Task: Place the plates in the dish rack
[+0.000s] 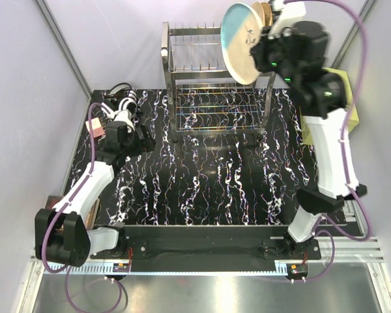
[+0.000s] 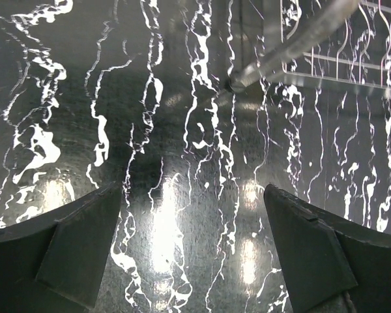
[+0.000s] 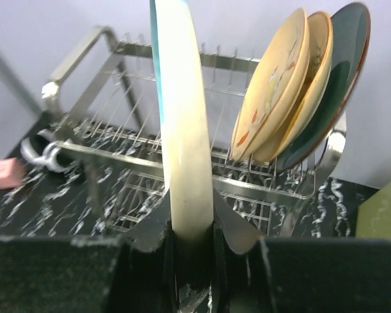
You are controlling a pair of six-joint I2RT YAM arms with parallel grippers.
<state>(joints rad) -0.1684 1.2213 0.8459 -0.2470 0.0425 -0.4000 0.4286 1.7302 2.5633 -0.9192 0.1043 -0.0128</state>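
The cream plate goes outward in my right gripper next, then down and free into the free slot beside the orange plates, which lies outward and below the gripper.
My right gripper (image 3: pixel 192 228) is shut on the rim of the cream plate with a pale-blue edge (image 3: pixel 182 130), holding it on edge above the top tier of the dish rack (image 3: pixel 117 150). In the top view this plate (image 1: pixel 241 42) hangs at the right end of the rack (image 1: pixel 212 85), with the right gripper (image 1: pixel 260 51) beside it. Two orange plates (image 3: pixel 274 91) and a teal plate (image 3: pixel 342 78) stand leaning in the right end of the upper tier. My left gripper (image 2: pixel 192 248) is open over the bare marbled table, holding nothing.
An olive-green box (image 1: pixel 352 116) sits right of the rack, close to the right arm. A small pink object (image 1: pixel 96 127) and a pair of white-and-black headphones (image 1: pixel 120 98) lie at the table's far left. A leg of the rack (image 2: pixel 300 45) shows ahead of the left gripper.
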